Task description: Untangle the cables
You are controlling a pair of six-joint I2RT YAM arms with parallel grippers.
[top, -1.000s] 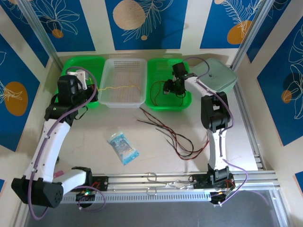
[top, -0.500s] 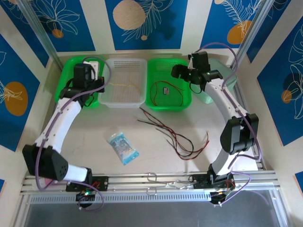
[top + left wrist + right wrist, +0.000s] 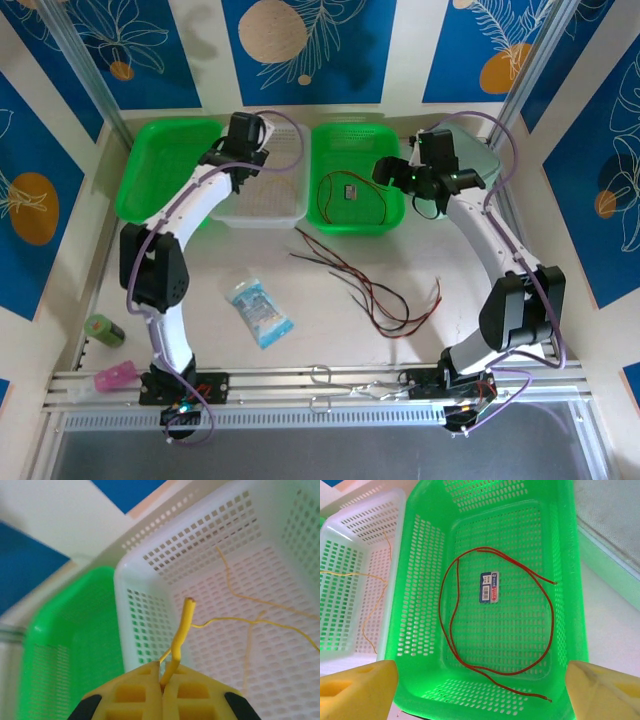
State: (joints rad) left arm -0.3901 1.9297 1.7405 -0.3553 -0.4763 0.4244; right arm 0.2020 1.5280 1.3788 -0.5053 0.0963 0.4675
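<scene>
My left gripper is about to carry the cable end across the white basket, toward the red loop's side, and will release it where more yellow cable lies.
My left gripper [image 3: 248, 160] hangs over the back left of the white basket [image 3: 262, 212], shut on the end of a yellow cable [image 3: 182, 625]. The stub of that cable sticks up between the closed jaws [image 3: 162, 680]. More thin pale yellow cable [image 3: 250, 622] lies on the white basket's floor. My right gripper [image 3: 392, 172] is open above the right green basket [image 3: 355, 226], its yellow fingers [image 3: 357, 690] wide apart and holding nothing. A red cable [image 3: 451, 630] lies looped in that basket. Red and dark cables [image 3: 370, 290] are tangled on the table.
An empty green basket [image 3: 150, 180] stands at the back left. A blue packet [image 3: 260, 312] lies on the table's near middle. A green roll [image 3: 103, 330] and a pink object [image 3: 115, 377] sit at the near left. A pale green fabric case [image 3: 480, 160] rests at the back right.
My left arm has swung right from the left green basket to the white basket, still shut on the yellow cable. My right gripper opened, rose out of the green basket and left the red cable there.
</scene>
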